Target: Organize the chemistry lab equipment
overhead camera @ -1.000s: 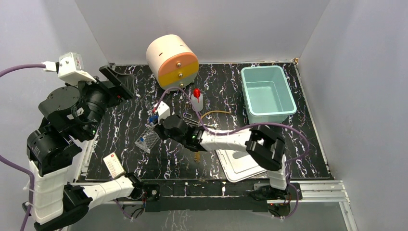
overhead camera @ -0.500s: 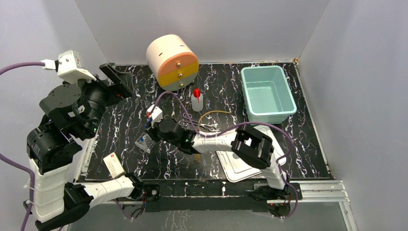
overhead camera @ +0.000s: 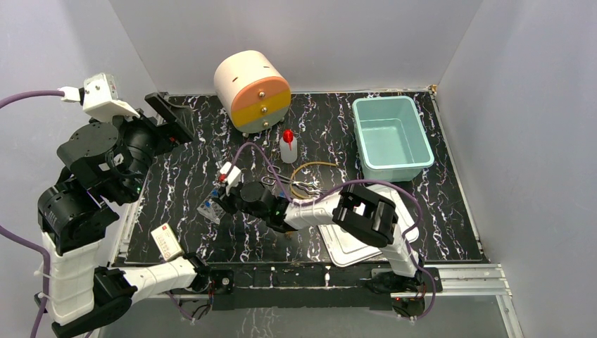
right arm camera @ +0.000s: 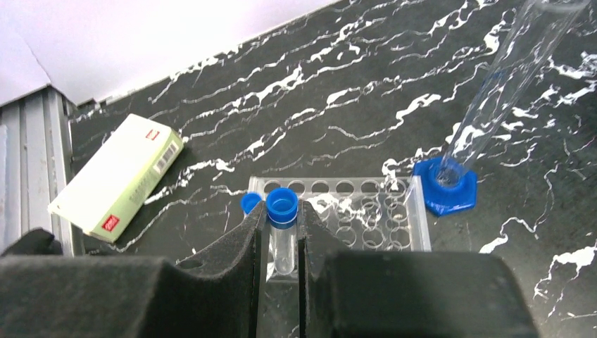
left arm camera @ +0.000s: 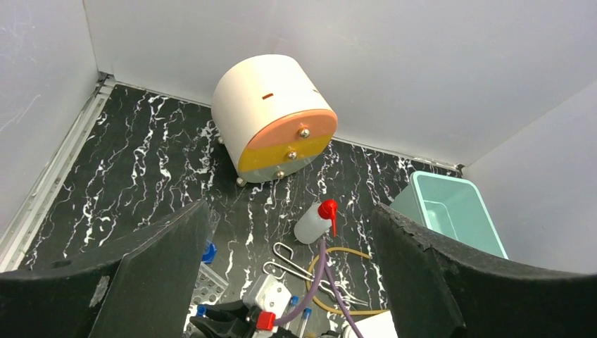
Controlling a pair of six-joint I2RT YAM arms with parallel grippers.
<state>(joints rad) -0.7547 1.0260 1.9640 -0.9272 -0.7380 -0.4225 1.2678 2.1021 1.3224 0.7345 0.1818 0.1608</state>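
One tube already stands in the rack corner by the second blue cap, so my right gripper next needs to go down and slightly back to release the test tube (right arm camera: 281,205) there.
My right gripper (right arm camera: 281,224) is shut on a clear blue-capped test tube (right arm camera: 281,205), held upright over the near-left corner of the clear tube rack (right arm camera: 352,211). A second blue cap (right arm camera: 250,203) shows just left of my fingers. From above, the right gripper (overhead camera: 224,199) hovers at the rack (overhead camera: 209,210). My left gripper (left arm camera: 288,282) is raised high at the left, open and holding nothing. Below it lie the white squeeze bottle with red nozzle (left arm camera: 313,222), metal tongs (left arm camera: 296,264) and the tan tubing loop (left arm camera: 352,282).
The drum-shaped drawer unit (overhead camera: 252,90) stands at the back, the teal bin (overhead camera: 391,141) at back right, its white lid (overhead camera: 352,239) near the front. A clear cylinder on a blue hexagonal base (right arm camera: 445,184) stands right of the rack. A pale box (right arm camera: 116,176) lies left.
My right gripper has carried the tube left and toward the near side, down over the rack. The left jaws have stayed wide open.
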